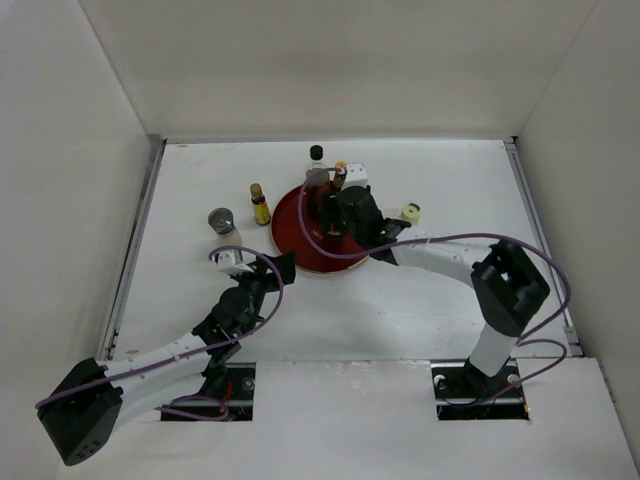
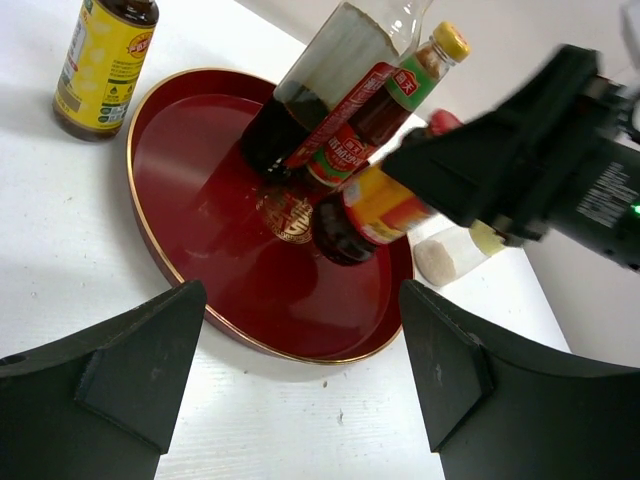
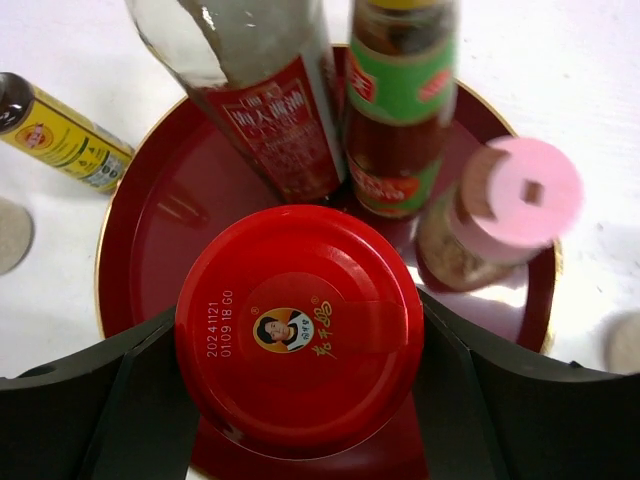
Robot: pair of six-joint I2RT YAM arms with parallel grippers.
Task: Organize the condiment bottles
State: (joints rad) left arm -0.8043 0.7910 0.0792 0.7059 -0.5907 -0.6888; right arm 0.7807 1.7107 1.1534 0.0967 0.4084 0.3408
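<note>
My right gripper is holding the jar and should next lower toward the tray's bottom short of the tall black-capped bottle to release it, because that spot is clear of bottles.
My right gripper [image 3: 300, 345] is shut on the red-lidded jar [image 3: 298, 325] and holds it, tilted, just over the round red tray [image 1: 290, 235]. The tall black-capped bottle [image 3: 265, 100], the yellow-capped red sauce bottle [image 3: 398, 110] and the pink-lidded shaker [image 3: 520, 195] stand on the tray's far part. The small yellow-labelled bottle [image 1: 260, 204] and the grey-lidded jar [image 1: 222, 222] stand on the table left of the tray. My left gripper [image 2: 300, 385] is open and empty, just short of the tray's near rim [image 2: 230, 335].
A small pale-lidded shaker [image 1: 410, 212] stands on the table right of the tray, close to my right arm [image 1: 440, 255]. White walls close the table on the left, far and right sides.
</note>
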